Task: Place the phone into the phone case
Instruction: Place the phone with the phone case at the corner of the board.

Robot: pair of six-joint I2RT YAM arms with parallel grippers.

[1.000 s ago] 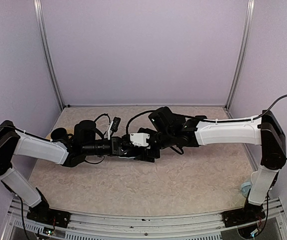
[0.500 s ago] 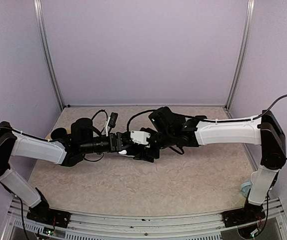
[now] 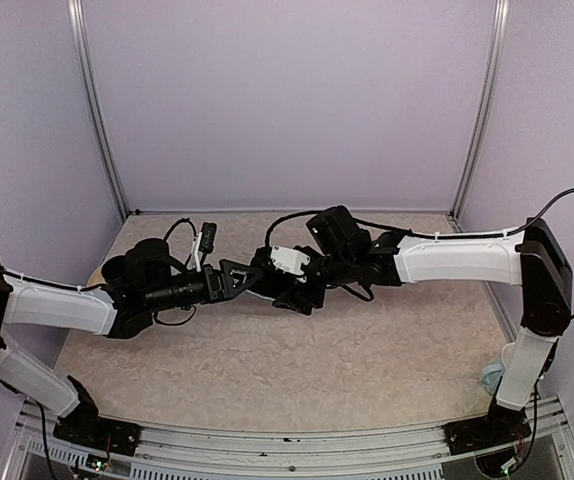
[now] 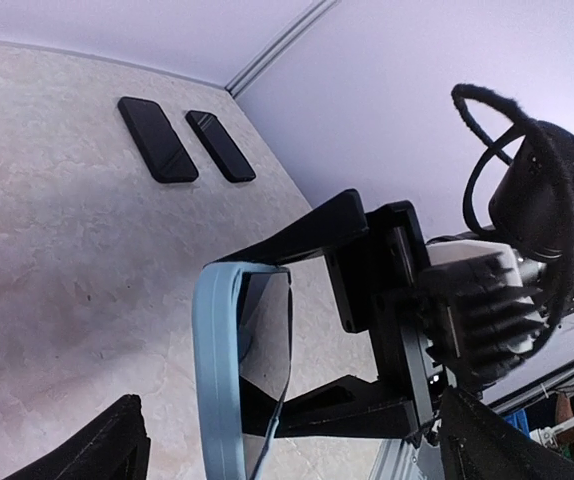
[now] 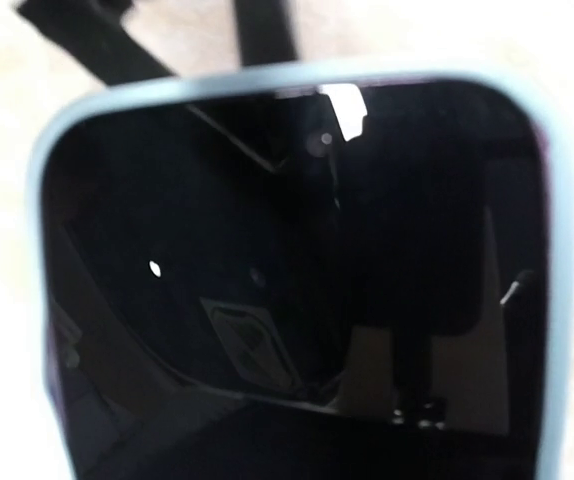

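The cased phone goes outward and down next, tilts flat and is released, as the bare tabletop beside the slabs lies below and outward of my right gripper.
The phone shows its black screen framed by the light blue phone case. In the left wrist view the phone case stands edge-on above the table, gripped across its width by the right gripper's black fingers. My right gripper is shut on the cased phone near the table's middle. My left gripper stands wide open just left of it, its fingers apart from the case and touching nothing.
Two dark phone-shaped slabs lie side by side on the beige table near the back wall. Both arms meet at the table's centre, with cables looping above their wrists.
My left gripper has opened, let go of the cased phone and drawn back to the left. The right gripper keeps its hold and has shifted slightly toward the back.
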